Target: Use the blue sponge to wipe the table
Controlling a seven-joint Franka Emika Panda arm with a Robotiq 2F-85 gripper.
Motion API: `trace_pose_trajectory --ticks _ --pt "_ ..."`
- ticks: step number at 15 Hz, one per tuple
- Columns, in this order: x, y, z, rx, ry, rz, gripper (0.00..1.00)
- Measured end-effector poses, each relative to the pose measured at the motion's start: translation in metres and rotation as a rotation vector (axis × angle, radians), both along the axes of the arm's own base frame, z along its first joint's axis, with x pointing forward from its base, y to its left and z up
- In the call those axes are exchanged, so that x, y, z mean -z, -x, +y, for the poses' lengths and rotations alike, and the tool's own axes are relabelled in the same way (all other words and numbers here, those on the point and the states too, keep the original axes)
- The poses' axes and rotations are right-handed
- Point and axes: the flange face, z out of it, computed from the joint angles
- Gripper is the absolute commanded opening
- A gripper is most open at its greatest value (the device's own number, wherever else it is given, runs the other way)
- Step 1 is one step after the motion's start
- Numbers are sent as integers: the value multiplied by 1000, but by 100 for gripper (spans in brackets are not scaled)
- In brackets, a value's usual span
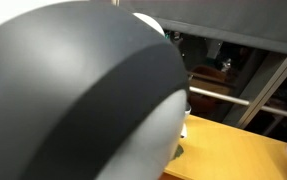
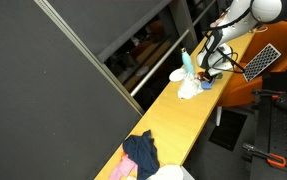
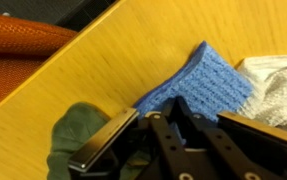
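My gripper slides the blue sponge along the clear wood next and releases it, since bare tabletop lies toward the dark clothes, past the white cloth.
The blue sponge is held in my gripper above the wooden table, with its near edge at my fingertips. My gripper has its two fingers drawn together to a point on that edge, with blue showing between them. A white cloth touches the sponge's right side. In an exterior view my gripper is low over the far end of the long table, next to the white cloth. The blue sponge is in plain view there, just under my gripper.
A green cloth lies by the gripper's left. An orange mesh chair stands past the table's edge. A light-blue upright item stands by the white cloth. Dark and pink clothes lie at the near end. The arm's body blocks an exterior view.
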Motion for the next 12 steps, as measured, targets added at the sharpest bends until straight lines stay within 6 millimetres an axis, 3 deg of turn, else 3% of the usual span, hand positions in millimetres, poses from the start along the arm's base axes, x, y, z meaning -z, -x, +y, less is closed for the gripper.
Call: trace_pose_trajectory --ticks 7,12 --pt "1 -11 21 -66 -130 89 1" --pt "2 -47 72 -166 -189 146 1"
